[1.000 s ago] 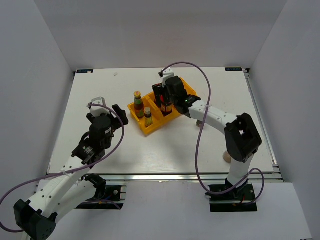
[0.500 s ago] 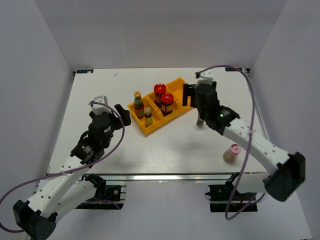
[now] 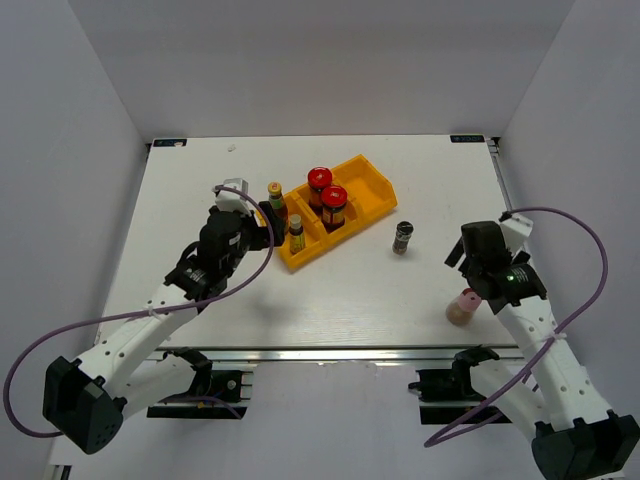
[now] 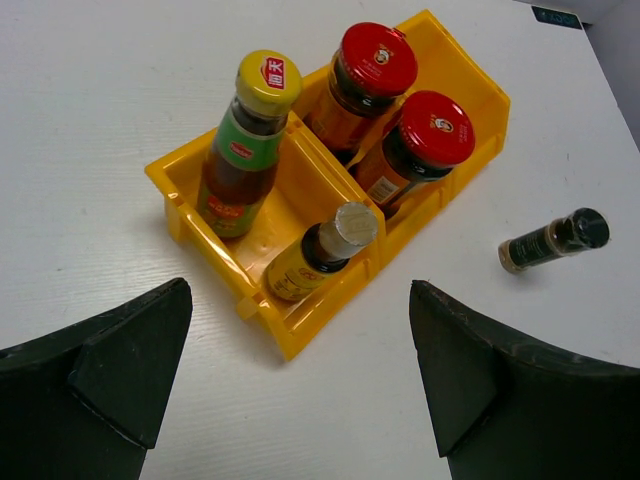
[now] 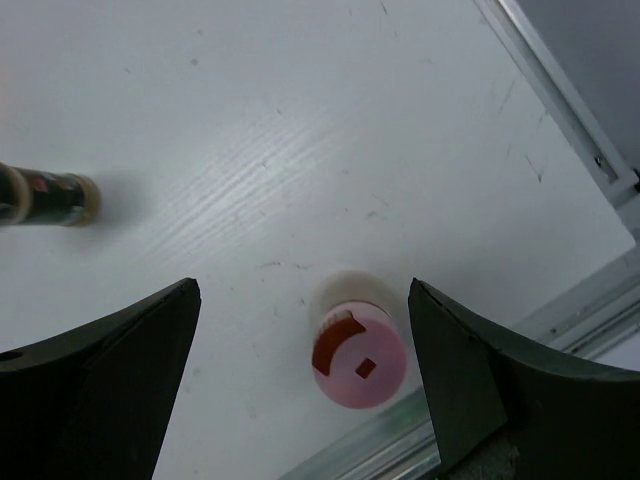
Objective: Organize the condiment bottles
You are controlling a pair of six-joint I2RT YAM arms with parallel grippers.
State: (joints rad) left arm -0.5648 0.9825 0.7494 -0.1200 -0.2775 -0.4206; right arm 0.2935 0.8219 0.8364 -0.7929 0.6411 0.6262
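Note:
The shaker's pink lid (image 3: 469, 297) (image 5: 360, 355) is below, so my right gripper next needs to lower its open fingers back toward the metal bar, to either side of the lid, and close.
The yellow tray (image 3: 368, 186) holds the yellow-capped sauce bottle (image 3: 276, 198) and the slim pale-capped bottle (image 3: 296, 233) in its left compartment, and two red-lidded jars (image 3: 319, 184) (image 3: 334, 204) in the middle one. The dark-lidded jar (image 3: 403, 238) is on the table to the tray's right. The pink-lidded shaker (image 3: 463, 306) stands near the front edge. My left gripper (image 3: 268, 214) is open and empty at the tray's left end (image 4: 300, 400). My right gripper (image 3: 468, 276) is open above the shaker (image 5: 360, 355), which sits between the fingers, untouched (image 5: 300, 390).
The tray's right compartment holds nothing. The metal rail of the table's front edge (image 5: 560, 310) runs just beside the shaker. White walls close in the table on three sides. The dark-lidded jar also shows in the left wrist view (image 4: 555, 240) and the right wrist view (image 5: 45, 197).
My right arm has left the tray, where both red jars now stand, and swung right and forward over the pink shaker. My left arm has moved up to the tray.

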